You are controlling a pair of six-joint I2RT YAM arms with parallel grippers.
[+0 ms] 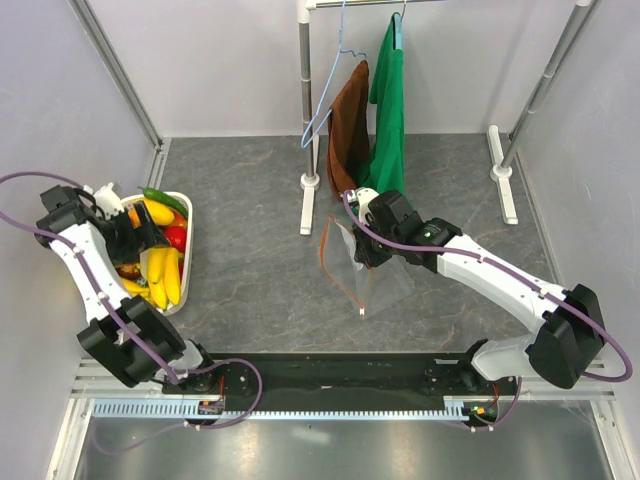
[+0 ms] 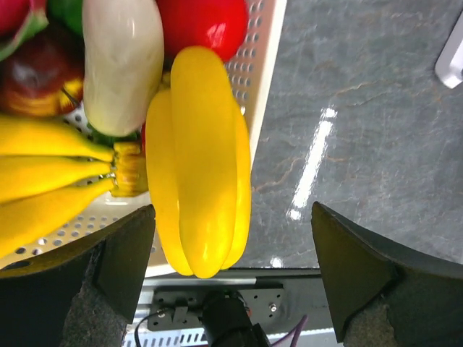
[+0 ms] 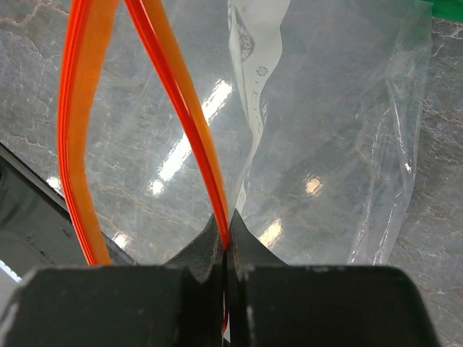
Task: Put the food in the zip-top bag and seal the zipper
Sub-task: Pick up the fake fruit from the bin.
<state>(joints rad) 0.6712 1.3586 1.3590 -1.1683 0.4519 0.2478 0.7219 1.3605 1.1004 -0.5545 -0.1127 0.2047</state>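
I will next lower my left gripper's open fingers over both sides of the near half of the yellow banana bunch and close, as the banana bunch is below along the basket's rim.
The food lies in a white perforated basket at the left: a yellow banana bunch, a red piece and a green piece. My left gripper hangs open over it. In the left wrist view a long yellow ribbed piece lies between and ahead of the wide-apart fingers of that gripper, untouched, beside a whitish piece and the bananas. My right gripper is shut on the red-orange zipper of the clear zip-top bag, mouth gaping; its white slider hangs low.
A clothes rack stands at the back with a green cloth, a brown cloth and a blue hanger. Its right foot rests on the grey table. A black rail runs along the near edge.
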